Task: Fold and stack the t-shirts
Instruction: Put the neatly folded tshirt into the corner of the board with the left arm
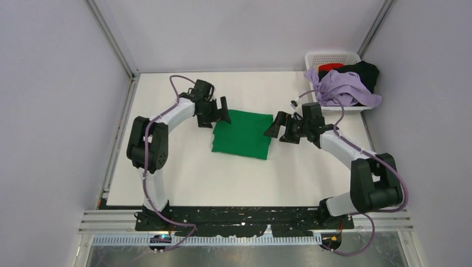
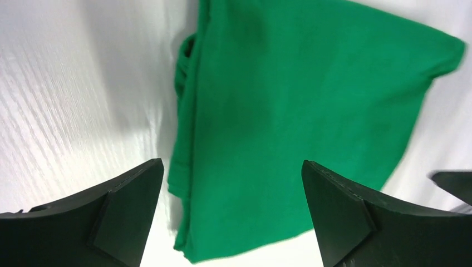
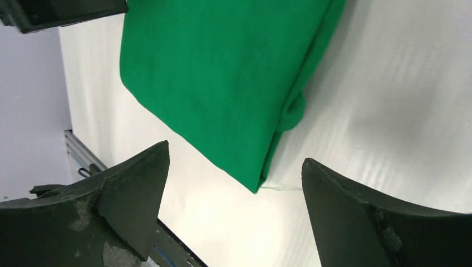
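Note:
My left gripper will next go down over the layered edge of the green t-shirt that is farthest from the basket. Then it will close on that edge.
A bright green t-shirt (image 1: 242, 134) lies folded into a flat rectangle in the middle of the white table. It fills much of the left wrist view (image 2: 300, 122) and the upper left part of the right wrist view (image 3: 222, 78). My left gripper (image 1: 218, 113) is open and empty, just above the shirt's far left corner. My right gripper (image 1: 280, 129) is open and empty, at the shirt's right edge. A lavender t-shirt (image 1: 342, 89), a black one (image 1: 364, 72) and a red one (image 1: 330, 67) lie bunched in the basket at the back right.
A white slotted plastic basket (image 1: 332, 57) stands at the table's back right corner, the lavender shirt spilling over its rim. Grey walls and metal frame posts (image 1: 114, 44) enclose the table. The arm bases stand at the near edge.

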Controlling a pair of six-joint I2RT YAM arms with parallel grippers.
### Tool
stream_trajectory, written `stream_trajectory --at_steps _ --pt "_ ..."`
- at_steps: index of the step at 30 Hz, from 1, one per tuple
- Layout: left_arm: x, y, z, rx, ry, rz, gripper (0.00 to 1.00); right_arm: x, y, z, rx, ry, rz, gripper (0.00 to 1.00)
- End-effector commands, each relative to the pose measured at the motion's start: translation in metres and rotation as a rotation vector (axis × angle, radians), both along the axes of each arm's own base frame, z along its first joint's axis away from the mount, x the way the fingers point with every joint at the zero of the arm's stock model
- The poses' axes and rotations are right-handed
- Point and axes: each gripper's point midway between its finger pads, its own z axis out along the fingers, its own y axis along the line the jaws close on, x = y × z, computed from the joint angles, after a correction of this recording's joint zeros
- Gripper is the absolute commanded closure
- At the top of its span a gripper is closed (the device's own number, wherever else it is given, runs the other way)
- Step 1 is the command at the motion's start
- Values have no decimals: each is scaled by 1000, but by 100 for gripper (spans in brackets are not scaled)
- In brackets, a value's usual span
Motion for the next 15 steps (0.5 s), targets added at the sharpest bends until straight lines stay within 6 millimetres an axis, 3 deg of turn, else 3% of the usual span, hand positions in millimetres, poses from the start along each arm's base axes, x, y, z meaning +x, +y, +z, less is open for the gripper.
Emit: stream_trajectory --at_steps 1,5,11,15 --pt "9 4 -26 56 35 -21 3 -2 -32 26 -151 -139 -74 5" --pt "13 -3 -35 29 66 -39 15 -14 -39 48 -160 -201 -84 4" --pt "5 -17 -36 -42 100 -48 47 -33 -44 75 -150 -278 -73 5" --pt "0 -24 -37 -41 109 -47 56 -44 -52 87 -169 -316 -84 5"
